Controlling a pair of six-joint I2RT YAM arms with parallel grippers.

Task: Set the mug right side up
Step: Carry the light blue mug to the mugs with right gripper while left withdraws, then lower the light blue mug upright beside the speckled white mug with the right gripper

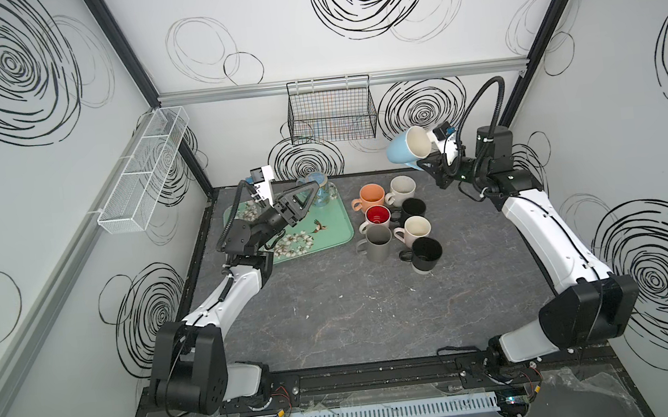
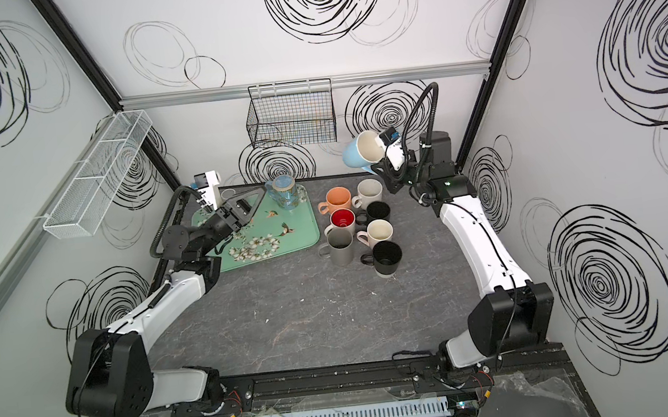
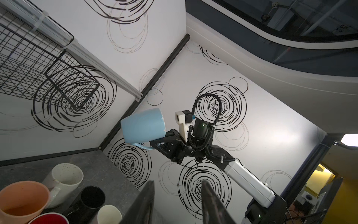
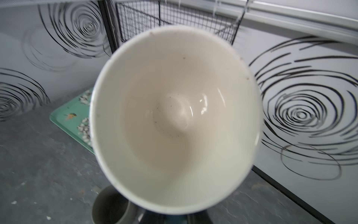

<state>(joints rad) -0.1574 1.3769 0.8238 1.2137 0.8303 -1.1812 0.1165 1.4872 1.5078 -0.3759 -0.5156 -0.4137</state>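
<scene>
The robot's right gripper will next move down, tilting, to the bare tabletop (image 1: 436, 199) beside the speckled white mug to let go of the blue mug upright, since the blue mug is hanging sideways.
The mug (image 1: 402, 150) (image 2: 354, 153) is light blue outside and cream inside. It hangs in the air over the table's back right, tilted on its side, with its mouth turned toward the right arm. My right gripper (image 1: 424, 165) (image 2: 379, 167) (image 3: 155, 144) is shut on its handle. In the right wrist view the mug's inside (image 4: 174, 116) fills the picture and hides the jaws. My left gripper (image 1: 313, 186) (image 2: 257, 192) (image 3: 177, 183) stands open and holds nothing. It hovers over the green tray (image 1: 326, 235) (image 2: 301, 237), next to a glass mug (image 1: 319, 192) (image 2: 284, 191).
Several upright mugs cluster mid-table: orange (image 1: 372, 196), speckled white (image 1: 402, 188), red-lined (image 1: 378, 217), grey (image 1: 379, 242), cream (image 1: 417, 228), and two black ones (image 1: 426, 253). A black wire basket (image 1: 331, 109) hangs on the back wall, close to the raised mug. A white mesh rack (image 1: 144, 169) hangs on the left wall.
</scene>
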